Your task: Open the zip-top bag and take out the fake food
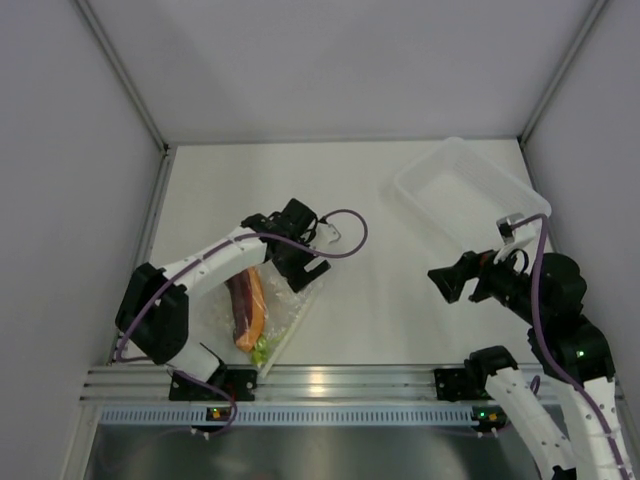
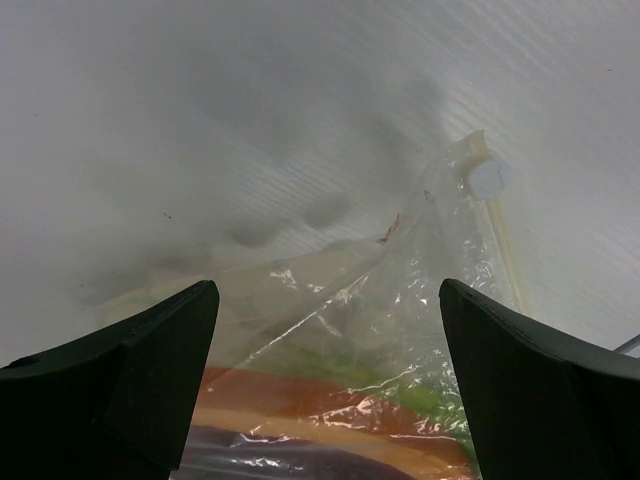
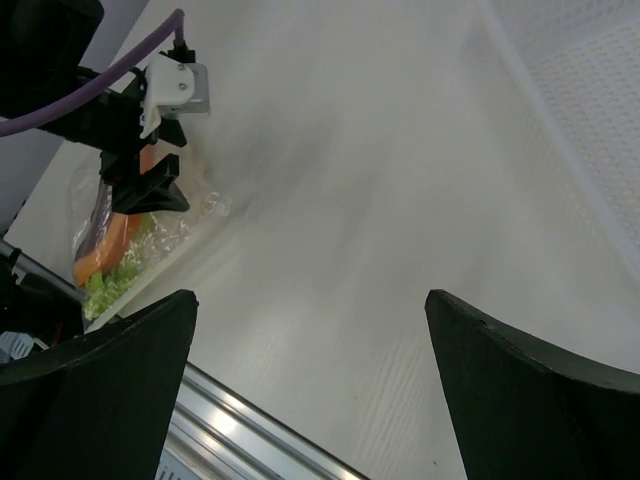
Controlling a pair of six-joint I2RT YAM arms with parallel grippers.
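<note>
The bag's crinkled film beside the white slider is under my left gripper, between its open fingers. My left gripper should go down onto that corner of the bag next and close.
The clear, crinkly zip-top bag (image 1: 290, 315) lies flat near the table's front left, its zip strip along the right edge. Inside it is the fake food: an orange and dark-red wedge (image 1: 248, 308) and a green leafy piece (image 1: 260, 348). My left gripper (image 1: 300, 275) hovers open over the bag's far end. In the left wrist view the bag (image 2: 400, 290) spreads between the open fingers, with a white slider (image 2: 488, 178) at its far corner and the orange wedge (image 2: 330, 400) below. My right gripper (image 1: 440, 282) stands open above bare table, well right of the bag (image 3: 170, 235).
A rigid translucent tray (image 1: 470, 190) sits at the back right, and its edge shows in the right wrist view (image 3: 580, 90). An aluminium rail (image 1: 350, 380) runs along the table's front edge. White walls enclose the table on three sides.
</note>
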